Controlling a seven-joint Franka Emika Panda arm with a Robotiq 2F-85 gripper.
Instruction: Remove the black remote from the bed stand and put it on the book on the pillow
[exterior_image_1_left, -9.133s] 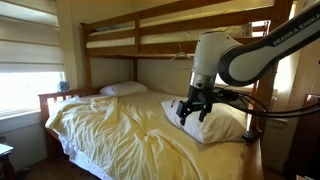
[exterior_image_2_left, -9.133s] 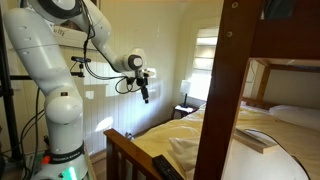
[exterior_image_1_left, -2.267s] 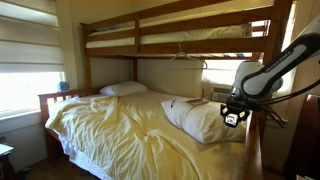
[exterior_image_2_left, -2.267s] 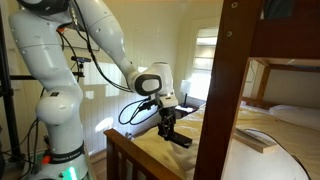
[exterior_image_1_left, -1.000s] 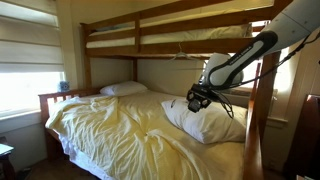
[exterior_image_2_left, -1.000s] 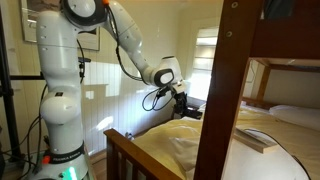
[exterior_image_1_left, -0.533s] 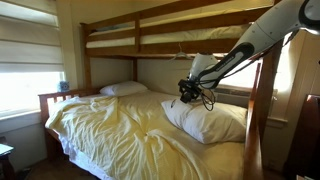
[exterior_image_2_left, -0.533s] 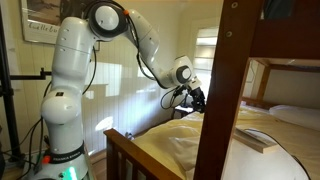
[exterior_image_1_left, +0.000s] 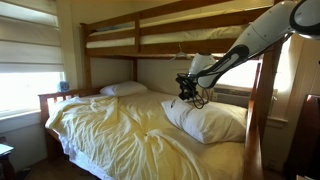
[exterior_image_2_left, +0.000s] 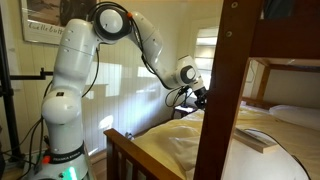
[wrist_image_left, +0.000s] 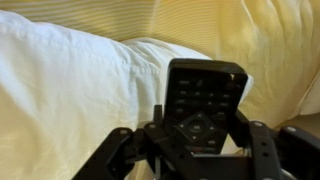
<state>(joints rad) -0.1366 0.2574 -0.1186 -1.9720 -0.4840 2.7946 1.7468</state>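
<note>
My gripper moves across the pillow next, then down onto the pale book's flat top (exterior_image_2_left: 255, 138) to release the black remote, since the book's top lies clear.
My gripper (wrist_image_left: 200, 128) is shut on the black remote (wrist_image_left: 205, 98), which stands up between the fingers with its buttons facing the wrist camera. Behind it lies the large white pillow (wrist_image_left: 70, 90). In both exterior views the gripper (exterior_image_1_left: 186, 92) (exterior_image_2_left: 197, 97) hangs in the air over the bed, above the far end of the pillow (exterior_image_1_left: 212, 122). The pale book (exterior_image_2_left: 258, 141) lies flat on the pillow (exterior_image_2_left: 275, 162), close to that camera. No book shows in the exterior view from the foot of the bed. The wooden bed stand (exterior_image_2_left: 145, 160) is bare.
A thick bunk post (exterior_image_2_left: 225, 90) hides part of the gripper. The upper bunk (exterior_image_1_left: 170, 35) hangs low over the arm. Rumpled yellow sheets (exterior_image_1_left: 120, 135) cover the mattress, and a smaller flat pillow (exterior_image_1_left: 123, 89) lies at the headboard.
The arm has carried the remote away from the bed stand and farther over the bed, toward the pillow's far end. The gripper, open before, has closed on the remote.
</note>
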